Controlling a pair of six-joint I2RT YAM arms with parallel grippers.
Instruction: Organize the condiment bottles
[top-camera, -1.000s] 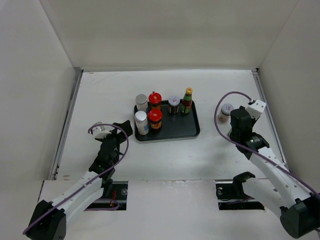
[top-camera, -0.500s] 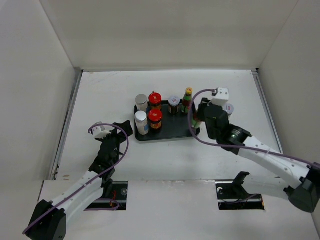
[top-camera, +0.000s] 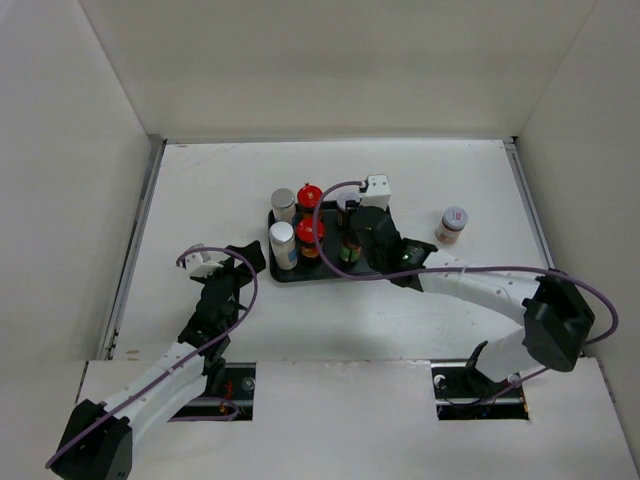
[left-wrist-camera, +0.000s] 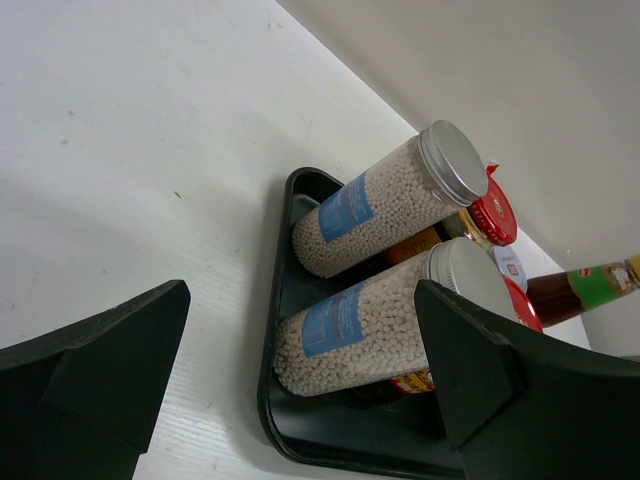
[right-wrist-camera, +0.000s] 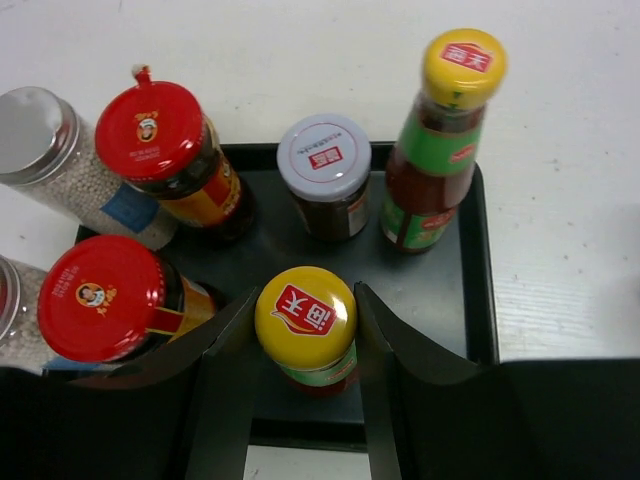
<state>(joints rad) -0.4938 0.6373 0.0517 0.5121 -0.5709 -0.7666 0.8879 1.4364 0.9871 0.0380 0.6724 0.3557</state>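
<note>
Next, my right gripper shifts left in the top view and lets go of the bottle, since the bare gap (top-camera: 331, 247) (right-wrist-camera: 238, 288) beside the front red-capped jar lies there.
My right gripper (right-wrist-camera: 305, 330) is shut on a slim brown bottle with a yellow cap (right-wrist-camera: 305, 312), held upright over the front middle of the dark tray (right-wrist-camera: 478, 300); I cannot tell if it touches the tray. In the top view that gripper (top-camera: 351, 246) is over the tray (top-camera: 388, 262). On the tray stand a second yellow-capped bottle (right-wrist-camera: 445, 140), a white-lidded jar (right-wrist-camera: 323, 170), two red-capped jars (right-wrist-camera: 165, 145) and two white shakers (left-wrist-camera: 370, 205). A small jar (top-camera: 452, 224) stands alone on the table at the right. My left gripper (top-camera: 236, 262) is open and empty, left of the tray.
White walls enclose the table on the left, back and right. The right arm's cable (top-camera: 330, 205) loops over the tray's bottles. The right arm (top-camera: 480, 285) stretches across the table in front of the tray's right end.
My right arm has swung left from beside the small jar to over the tray, carrying the yellow-capped bottle. The left arm has not moved.
</note>
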